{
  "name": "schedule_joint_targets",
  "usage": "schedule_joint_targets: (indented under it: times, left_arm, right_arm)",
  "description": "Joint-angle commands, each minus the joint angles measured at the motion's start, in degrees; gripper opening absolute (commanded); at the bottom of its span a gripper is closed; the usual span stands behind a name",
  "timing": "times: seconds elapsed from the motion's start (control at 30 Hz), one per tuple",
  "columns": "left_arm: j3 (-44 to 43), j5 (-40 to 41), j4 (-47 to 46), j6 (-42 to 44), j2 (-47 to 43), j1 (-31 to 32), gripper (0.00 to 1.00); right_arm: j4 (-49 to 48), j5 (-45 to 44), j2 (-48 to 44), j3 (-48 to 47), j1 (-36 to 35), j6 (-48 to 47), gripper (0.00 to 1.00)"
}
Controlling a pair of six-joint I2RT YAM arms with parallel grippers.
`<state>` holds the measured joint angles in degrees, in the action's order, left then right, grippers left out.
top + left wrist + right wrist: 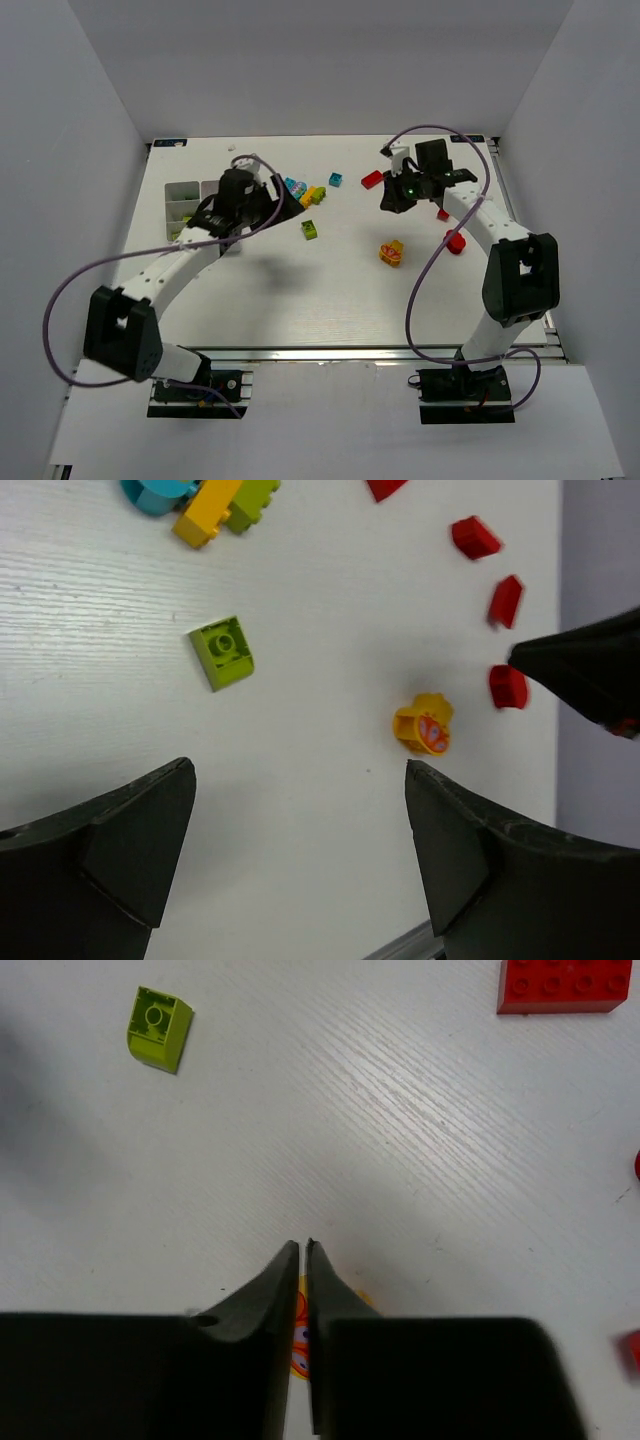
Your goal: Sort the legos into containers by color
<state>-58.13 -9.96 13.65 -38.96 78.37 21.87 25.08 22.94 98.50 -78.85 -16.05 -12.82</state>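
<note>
The lime brick (309, 229) (222, 652) lies away from the cluster of legos, below my left gripper and to its right in the top view, so my left gripper needs to go down that way around it next.
Legos lie loose on the white table: a cyan, yellow and lime cluster (305, 190), a small cyan brick (336, 179), a red plate (372, 179), a lime brick (309, 229), a yellow-orange printed piece (391, 252) and red bricks (455, 243). The white compartment tray (183, 203) stands at the far left. My left gripper (272, 207) is open and empty just right of the tray; in its wrist view (300, 830) the lime brick (222, 652) and yellow-orange piece (424, 724) lie ahead. My right gripper (392, 197) is shut and empty (303, 1250), above the yellow-orange piece (300, 1332).
Grey walls enclose the table on three sides. Purple cables loop off both arms. In the right wrist view the lime brick (160, 1028) lies far left and the red plate (565, 985) far right. Three red bricks (505, 601) line the table's right side.
</note>
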Motion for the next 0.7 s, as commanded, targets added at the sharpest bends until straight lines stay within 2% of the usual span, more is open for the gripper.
schedule_joint_targets:
  times: [0.0, 0.03, 0.1, 0.13, 0.17, 0.23, 0.37, 0.67]
  left_arm:
    - [-8.5, 13.4, 7.8, 2.3, 8.2, 4.1, 0.94]
    - [-12.8, 15.3, 9.4, 2.2, 10.6, 4.8, 0.94]
    - [-17.3, 20.9, 14.7, 1.2, 17.3, 6.3, 0.91]
    - [-19.5, 21.9, 16.6, 0.9, 19.5, 6.7, 0.89]
    - [-23.9, 23.6, 20.3, 0.4, 21.8, 7.2, 0.84]
    - [-28.2, 25.5, 23.1, 0.0, 28.0, 8.0, 0.8]
    - [-36.2, 29.4, 27.4, 0.6, 34.6, 10.6, 0.77]
    - [-38.8, 30.2, 27.6, 0.0, 40.5, 11.9, 0.77]
  right_arm:
    - [-0.7, 4.5, -1.8, -3.1, 1.5, -1.5, 0.19]
    - [0.0, 6.2, -1.9, -3.3, 2.2, -2.6, 0.28]
    - [1.8, 11.4, -2.4, -3.9, 2.8, -6.5, 0.53]
    - [2.2, 12.7, -2.6, -4.3, 3.2, -7.7, 0.81]
    - [2.5, 14.6, -3.0, -4.3, 3.5, -8.9, 0.89]
    - [2.5, 16.2, -3.3, -4.1, 4.1, -9.5, 0.89]
    - [2.0, 18.4, -3.7, -3.2, 5.3, -9.4, 0.89]
    - [-0.3, 20.4, -3.8, -1.6, 6.6, -7.3, 0.9]
